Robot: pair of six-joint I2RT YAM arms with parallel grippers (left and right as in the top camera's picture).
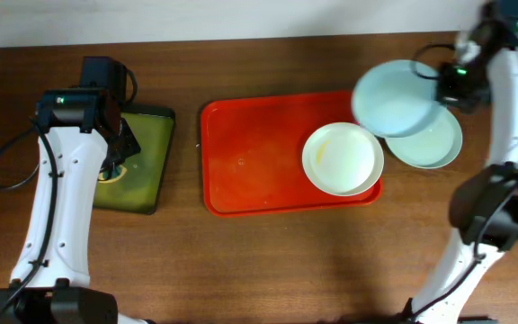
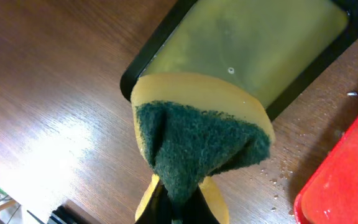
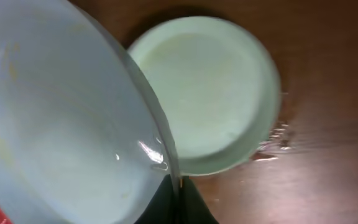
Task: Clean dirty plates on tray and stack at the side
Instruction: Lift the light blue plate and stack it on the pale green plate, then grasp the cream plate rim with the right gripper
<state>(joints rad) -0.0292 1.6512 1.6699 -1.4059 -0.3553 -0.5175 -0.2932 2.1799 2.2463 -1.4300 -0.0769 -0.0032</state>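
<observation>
My right gripper should lower the pale blue plate onto the pale blue-green plate (image 1: pixel 425 138) (image 3: pixel 205 94), which is already beside the red tray, and then let go.
The red tray (image 1: pixel 250 162) lies at the table's middle. A white plate (image 1: pixel 343 158) with a faint yellowish smear rests on its right end. My right gripper (image 1: pixel 450 83) is shut on the rim of a pale blue plate (image 1: pixel 396 97) and holds it tilted in the air above the tray's right corner; it also fills the left of the right wrist view (image 3: pixel 61 118). A pale blue-green plate (image 1: pixel 430 142) lies on the table right of the tray, also in the right wrist view (image 3: pixel 207 93). My left gripper (image 2: pixel 179 208) is shut on a yellow and green sponge (image 2: pixel 197 140).
A small dark tray with a green lining (image 1: pixel 142 160) sits at the left, under my left arm; it also shows in the left wrist view (image 2: pixel 247 43). Water droplets dot the wood beside the red tray's edge (image 2: pixel 340 180).
</observation>
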